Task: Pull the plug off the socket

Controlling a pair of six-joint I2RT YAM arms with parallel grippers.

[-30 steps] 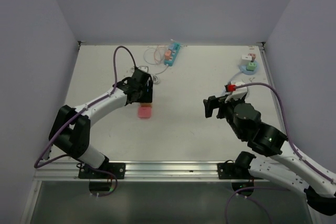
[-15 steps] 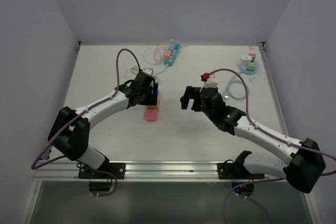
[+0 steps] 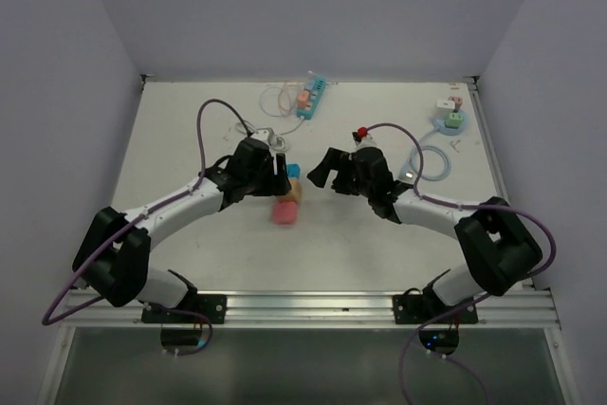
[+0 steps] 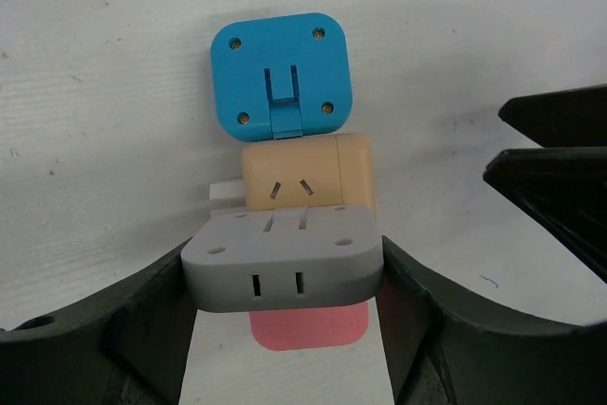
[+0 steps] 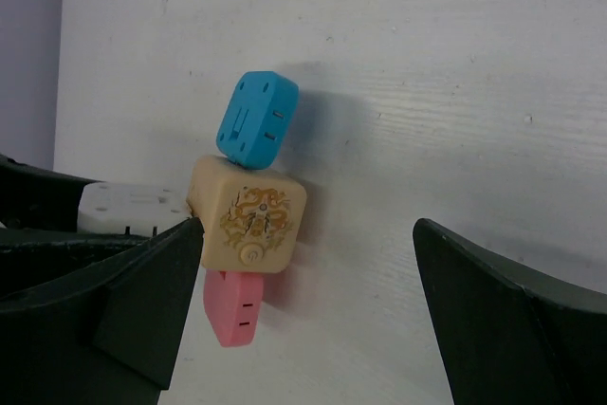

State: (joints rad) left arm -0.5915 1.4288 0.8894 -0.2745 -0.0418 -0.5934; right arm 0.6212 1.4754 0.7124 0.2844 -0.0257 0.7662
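Observation:
I next need to pull the grey plug off the socket, then move my left gripper left in the top view and down to release on bare tabletop, as the grey plug is still on top of the socket.
A beige cube socket lies on the white table with a blue plug on its far side, a pink plug on its near side and a grey plug on its top. My left gripper is shut on the grey plug. In the top view the left gripper is at table centre. My right gripper is open just right of the cluster. In the right wrist view the cube sits beside my right gripper's left finger, untouched.
A teal power strip with an orange plug lies at the back centre, and a white cable coil lies behind the left gripper. A light blue cable coil and small adapters are at the back right.
My right arm has swung left across the table up to the socket cluster. My left gripper has carried the cluster a little right and toward the near edge.

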